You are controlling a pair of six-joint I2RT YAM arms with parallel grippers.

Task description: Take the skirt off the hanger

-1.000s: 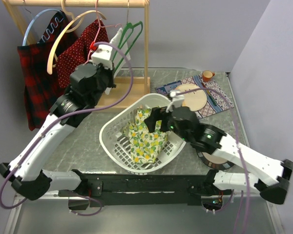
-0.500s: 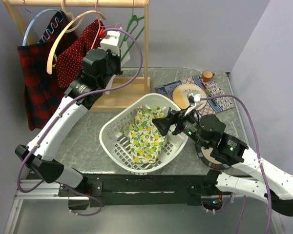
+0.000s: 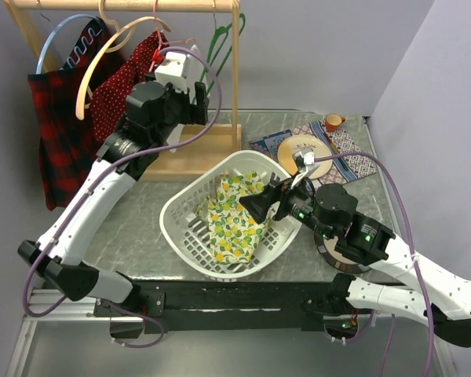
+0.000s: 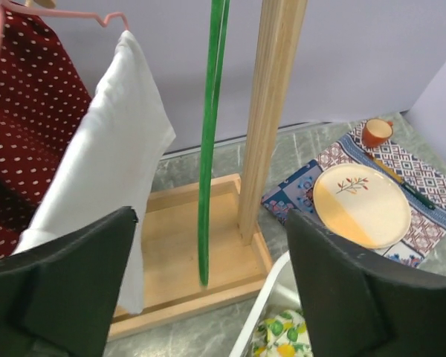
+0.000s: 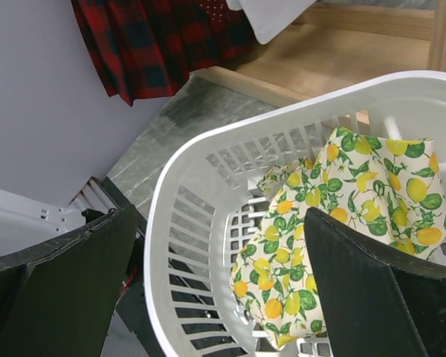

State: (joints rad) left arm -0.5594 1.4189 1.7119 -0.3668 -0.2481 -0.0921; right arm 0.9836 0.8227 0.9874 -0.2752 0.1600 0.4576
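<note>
My left gripper's fingers are open, and the hanger's pink edge is outside them, to their left in the left wrist view. I should move to that side next and close.
The skirt (image 3: 234, 220), white cloth printed with lemons, lies crumpled in the white laundry basket (image 3: 177, 206). The green hanger (image 3: 218, 49) hangs bare from the wooden rail. My left gripper (image 3: 190, 94) is open just in front of it. In the left wrist view the green hanger (image 4: 208, 149) drops between the wide-spread fingers of my left gripper (image 4: 210, 220) and touches neither. My right gripper (image 3: 261, 206) hovers open over the basket's right side. The right wrist view has the skirt (image 5: 342, 223) and the basket wall (image 5: 171, 223) below my right gripper (image 5: 221, 216).
A wooden clothes rack (image 3: 235, 78) stands at the back left. On it hang a red plaid garment (image 3: 59, 133), a red dotted garment (image 3: 122, 86) and a white cloth (image 4: 111, 163). A patterned placemat with a plate (image 3: 310, 153) and an orange cup (image 3: 334, 122) sit back right.
My left gripper shifted a little near the green hanger, already on the rail, and opened. The right arm shifted a little over the basket, still open.
</note>
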